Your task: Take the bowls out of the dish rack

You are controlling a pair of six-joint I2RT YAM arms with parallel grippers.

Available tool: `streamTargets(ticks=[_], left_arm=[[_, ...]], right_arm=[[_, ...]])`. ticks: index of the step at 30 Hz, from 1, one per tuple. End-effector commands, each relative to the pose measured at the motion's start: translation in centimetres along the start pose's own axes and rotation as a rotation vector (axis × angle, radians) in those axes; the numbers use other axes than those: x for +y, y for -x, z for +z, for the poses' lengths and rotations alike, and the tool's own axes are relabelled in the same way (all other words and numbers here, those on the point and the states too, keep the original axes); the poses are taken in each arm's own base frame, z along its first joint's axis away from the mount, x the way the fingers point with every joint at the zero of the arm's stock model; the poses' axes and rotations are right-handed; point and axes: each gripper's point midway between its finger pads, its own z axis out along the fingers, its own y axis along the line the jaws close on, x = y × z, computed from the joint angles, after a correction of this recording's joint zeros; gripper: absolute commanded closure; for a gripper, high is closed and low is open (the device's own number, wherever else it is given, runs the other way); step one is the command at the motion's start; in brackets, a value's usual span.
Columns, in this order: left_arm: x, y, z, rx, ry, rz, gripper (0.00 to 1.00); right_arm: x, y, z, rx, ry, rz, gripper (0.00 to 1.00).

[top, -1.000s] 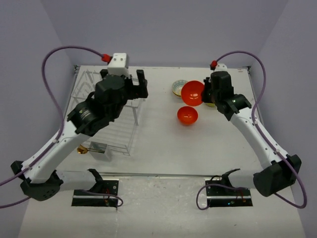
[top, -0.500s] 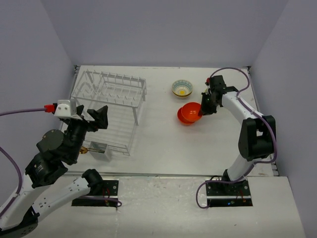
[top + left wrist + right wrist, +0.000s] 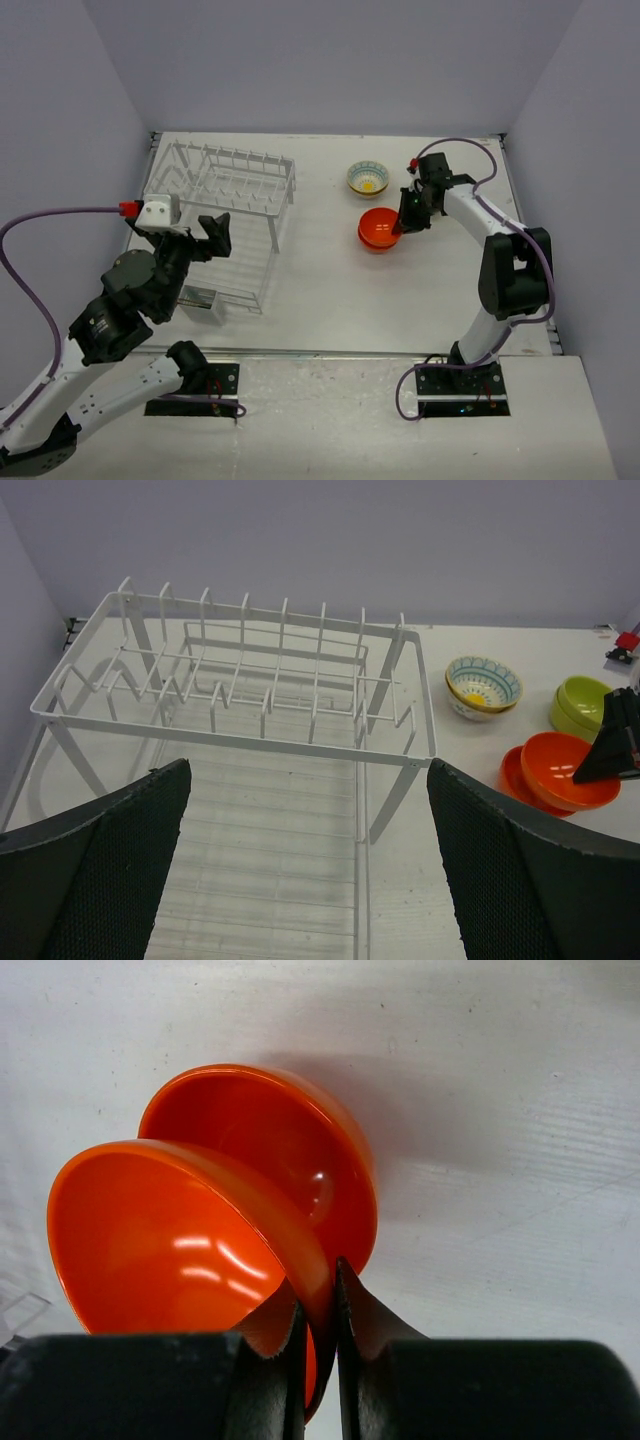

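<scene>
The orange bowl in my right gripper leans off-center over the second orange bowl. I will move my right gripper slightly outward and toward the rack (image 3: pixel 222 200) next, then let go of the orange bowl's rim.
My right gripper (image 3: pixel 404 216) is shut on the rim of an orange bowl (image 3: pixel 381 226), which rests tilted in a second orange bowl (image 3: pixel 300 1150) on the table. In the right wrist view the fingertips (image 3: pixel 318 1305) pinch the held bowl's (image 3: pixel 170 1245) rim. The cream bowl with the blue rim (image 3: pixel 367 178) stands behind them. A lime-green bowl (image 3: pixel 583 704) shows only in the left wrist view. The dish rack (image 3: pixel 222 200) holds no bowl that I can see. My left gripper (image 3: pixel 208 236) is open and empty above the rack's near end (image 3: pixel 230 735).
The cutlery holder (image 3: pixel 203 300) hangs on the rack's near side, close to my left arm. The walls close in behind and at both sides. The table's near edge runs just past the rack.
My right gripper has lowered the orange bowl onto the other orange bowl. My left arm has drawn back from over the rack toward the near left.
</scene>
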Motion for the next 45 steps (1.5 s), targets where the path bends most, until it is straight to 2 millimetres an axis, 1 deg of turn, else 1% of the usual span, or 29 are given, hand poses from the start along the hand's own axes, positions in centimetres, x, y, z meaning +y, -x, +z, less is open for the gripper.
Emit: streamTargets(ticks=[1,3,6,9,12,15,17,26,27,36,38,40,45], left_arm=[[0.4,0.3,0.1,-0.020,0.030,-0.019,0.00],[0.4,-0.1,0.3,-0.007,0.039,-0.010,0.00],[0.5,-0.6,0.6,0.010,0.055,0.005,0.00],[0.6,-0.9,0.7,0.021,0.068,0.016,0.00],[1.4,-1.0,0.6,0.026,0.112,0.019,0.00],[2.0,-1.0,0.4,0.020,0.133,0.013,0.00],[2.0,-0.9,0.3,0.015,0.134,0.009,0.00],[2.0,-1.4,0.4,0.026,0.137,0.019,0.00],[2.0,-1.5,0.5,0.030,0.139,0.024,0.00],[2.1,-1.7,0.6,0.033,0.146,0.030,0.00],[2.0,-1.7,0.6,0.034,0.146,0.031,0.00],[2.0,-1.8,0.7,0.036,0.145,0.033,0.00],[1.9,-2.0,0.9,0.044,0.151,0.045,0.00]], right_arm=[[1.9,2.2,-0.4,-0.073,0.080,-0.030,0.93],[2.2,2.5,-0.6,-0.096,0.090,-0.035,0.93],[2.1,2.9,-0.6,-0.120,0.084,-0.038,0.93],[1.8,2.8,-0.1,-0.111,0.077,-0.040,0.92],[1.9,2.6,0.3,-0.106,0.090,-0.038,0.92],[2.0,2.6,0.4,-0.117,0.099,-0.037,0.89],[2.1,2.7,0.3,-0.125,0.103,-0.041,0.84],[1.8,2.5,1.0,-0.121,0.102,-0.035,0.82],[1.8,2.4,1.0,-0.119,0.102,-0.034,0.80],[2.3,2.2,0.0,-0.142,0.127,-0.053,0.64],[2.1,2.0,-0.1,-0.142,0.119,-0.050,0.57],[2.0,2.1,-0.7,-0.155,0.110,-0.056,0.53],[1.6,2.2,-2.3,-0.199,0.074,-0.062,0.53]])
